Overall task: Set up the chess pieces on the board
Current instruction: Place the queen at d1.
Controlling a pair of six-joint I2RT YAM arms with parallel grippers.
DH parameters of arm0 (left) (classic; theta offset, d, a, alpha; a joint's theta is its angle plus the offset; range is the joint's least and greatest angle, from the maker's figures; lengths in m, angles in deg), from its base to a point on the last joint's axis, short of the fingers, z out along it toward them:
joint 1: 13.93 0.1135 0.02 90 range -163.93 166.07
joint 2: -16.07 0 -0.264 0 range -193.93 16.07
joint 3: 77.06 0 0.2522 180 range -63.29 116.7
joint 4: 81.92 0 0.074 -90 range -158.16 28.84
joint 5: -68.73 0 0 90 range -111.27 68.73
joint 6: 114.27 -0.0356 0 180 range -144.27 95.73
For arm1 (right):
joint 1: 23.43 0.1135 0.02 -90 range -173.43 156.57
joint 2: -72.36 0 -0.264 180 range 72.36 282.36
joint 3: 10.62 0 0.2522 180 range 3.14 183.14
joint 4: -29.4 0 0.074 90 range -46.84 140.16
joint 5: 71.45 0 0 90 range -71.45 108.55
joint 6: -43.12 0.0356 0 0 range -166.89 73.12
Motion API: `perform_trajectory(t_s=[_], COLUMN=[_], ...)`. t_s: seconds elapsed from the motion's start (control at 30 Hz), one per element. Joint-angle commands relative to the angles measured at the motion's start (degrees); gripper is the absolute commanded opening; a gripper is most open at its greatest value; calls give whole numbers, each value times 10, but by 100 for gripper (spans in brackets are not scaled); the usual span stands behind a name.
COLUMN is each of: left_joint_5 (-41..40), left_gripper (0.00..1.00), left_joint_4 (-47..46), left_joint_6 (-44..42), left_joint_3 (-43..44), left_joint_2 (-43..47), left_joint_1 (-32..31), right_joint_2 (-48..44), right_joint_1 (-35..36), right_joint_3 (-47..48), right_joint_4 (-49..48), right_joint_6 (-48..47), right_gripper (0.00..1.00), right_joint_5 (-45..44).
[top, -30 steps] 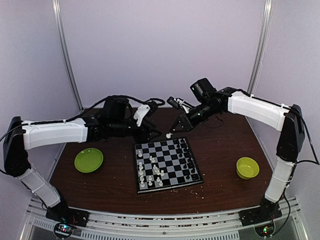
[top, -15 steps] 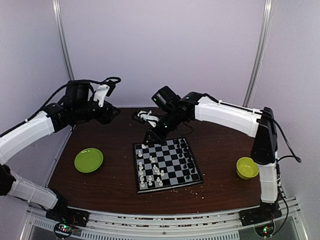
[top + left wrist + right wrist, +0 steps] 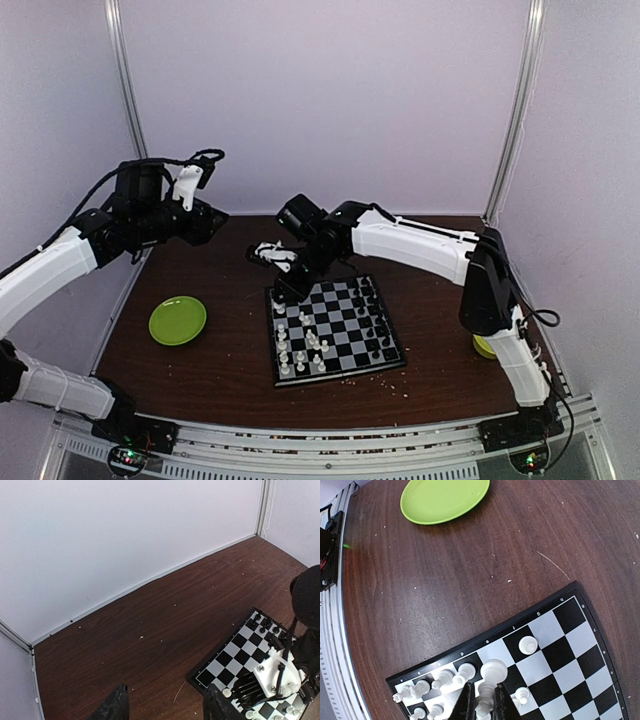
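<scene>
I will lower the piece in my right gripper onto the empty light edge square below it next and let go of its top, because that square is a gap in the row of white pieces.
The board (image 3: 335, 325) lies mid-table, with white chess pieces (image 3: 300, 345) on its left side and black ones (image 3: 372, 315) on its right. My right gripper (image 3: 281, 292) hangs over the board's far left corner. In the right wrist view the right gripper (image 3: 482, 696) is shut on a white piece (image 3: 492, 672) just above the edge squares, next to a row of white pieces (image 3: 445, 680). My left gripper (image 3: 213, 223) is raised at the far left, off the board. In the left wrist view it (image 3: 167, 709) is open and empty over bare wood.
A lime-green plate (image 3: 177, 320) lies left of the board and also shows in the right wrist view (image 3: 445, 497). A green bowl (image 3: 483, 348) sits at the right, partly behind my right arm. Pale crumbs dot the brown table (image 3: 440, 300). Walls close off the back and sides.
My right arm has swung left, carrying the white piece from beyond the board's far edge to over its far left corner. My left arm has pulled back to the left and up.
</scene>
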Motion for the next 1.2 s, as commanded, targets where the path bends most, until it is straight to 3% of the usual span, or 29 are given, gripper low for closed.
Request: perform_trajectory(t_s=[0.0, 0.83, 1.17], left_joint_5=[3, 25, 31], left_gripper=[52, 51, 51], left_joint_4=[-7, -4, -4], left_joint_6=[7, 9, 9], left_joint_3=[1, -2, -2], left_joint_2=[11, 11, 8], left_joint_1=[8, 9, 8], right_joint_2=[21, 79, 85], right_joint_1=[10, 10, 10], right_joint_3=[15, 40, 43], right_joint_4=[13, 11, 12], right_joint_6=[-4, 2, 5], right_gripper=[2, 4, 11], right_joint_5=[-6, -16, -19])
